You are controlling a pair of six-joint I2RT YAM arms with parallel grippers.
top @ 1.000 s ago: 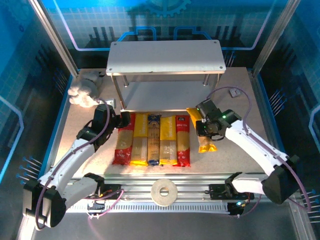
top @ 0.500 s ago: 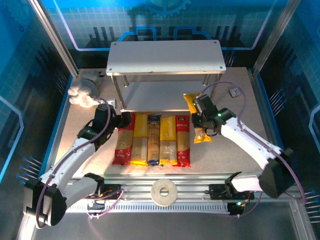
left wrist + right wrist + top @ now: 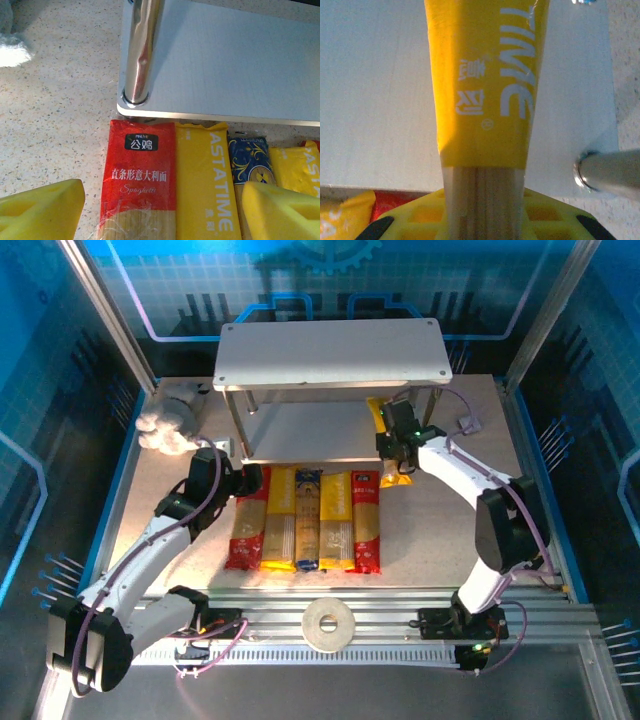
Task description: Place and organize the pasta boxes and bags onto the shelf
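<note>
I should next push the yellow pack [image 3: 485, 75] outward, as it still sticks out over the shelf's front edge, then lower it and let it go. The shelf's lower board is below and outward of my right gripper.
Five pasta packs lie side by side on the table in front of the shelf [image 3: 330, 352]: red pack [image 3: 245, 525], yellow [image 3: 280, 520], blue-ended [image 3: 307, 525], yellow [image 3: 336, 520], red [image 3: 366, 525]. My left gripper [image 3: 235, 483] hovers open over the far end of the left red pack [image 3: 142, 175], a yellow finger [image 3: 40, 207] out on each side. My right gripper [image 3: 400, 448] is shut on a sixth yellow pack [image 3: 485, 75], whose far end lies over the right part of the lower board [image 3: 375, 90], next to a metal leg [image 3: 610, 172].
A white and grey soft object [image 3: 165, 425] sits at the far left by the shelf. A small grey item [image 3: 468, 424] lies at the far right. A beige ring [image 3: 328, 623] rests on the front rail. Glass walls enclose the table.
My right gripper has carried the yellow pack away from the table's right side and back toward the shelf, so its far end now reaches over the lower board. The left arm stayed still.
</note>
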